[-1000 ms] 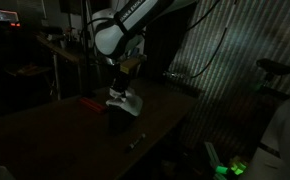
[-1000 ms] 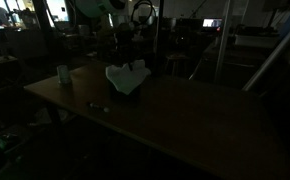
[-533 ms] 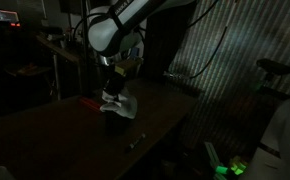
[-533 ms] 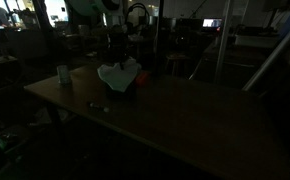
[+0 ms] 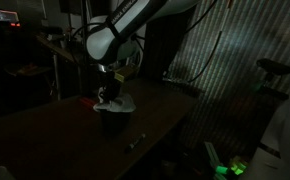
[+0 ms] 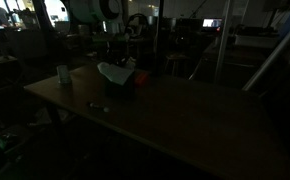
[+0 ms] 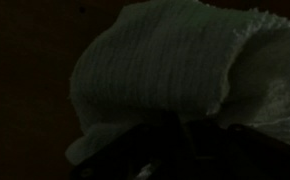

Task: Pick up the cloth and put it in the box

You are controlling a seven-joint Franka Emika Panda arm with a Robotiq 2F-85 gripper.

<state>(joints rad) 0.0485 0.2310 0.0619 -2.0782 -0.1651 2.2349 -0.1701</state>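
The pale cloth still sticks out above the box, so my gripper should move down into the top of the dark box [image 5: 112,121] and release it.
The scene is very dark. The pale cloth [image 5: 114,100] hangs bunched under my gripper [image 5: 109,90], right above the dark box [image 5: 112,121] on the table. In an exterior view the cloth [image 6: 112,72] covers part of the box [image 6: 128,84], and a reddish object shows beside the box. Whether the cloth touches the box I cannot tell. In the wrist view the folded cloth [image 7: 175,60] fills most of the picture, with the dark gripper [image 7: 180,140] shut on it near the bottom.
A small white cup [image 6: 63,73] stands on the brown table [image 6: 185,115] beside the box. A small loose object [image 6: 98,106] lies nearer the table's front edge, also seen as a small object [image 5: 135,140]. Dark stands and cables crowd the background.
The gripper has moved the cloth only slightly, still over the box. The cloth looks more bunched now. The grip has not changed.
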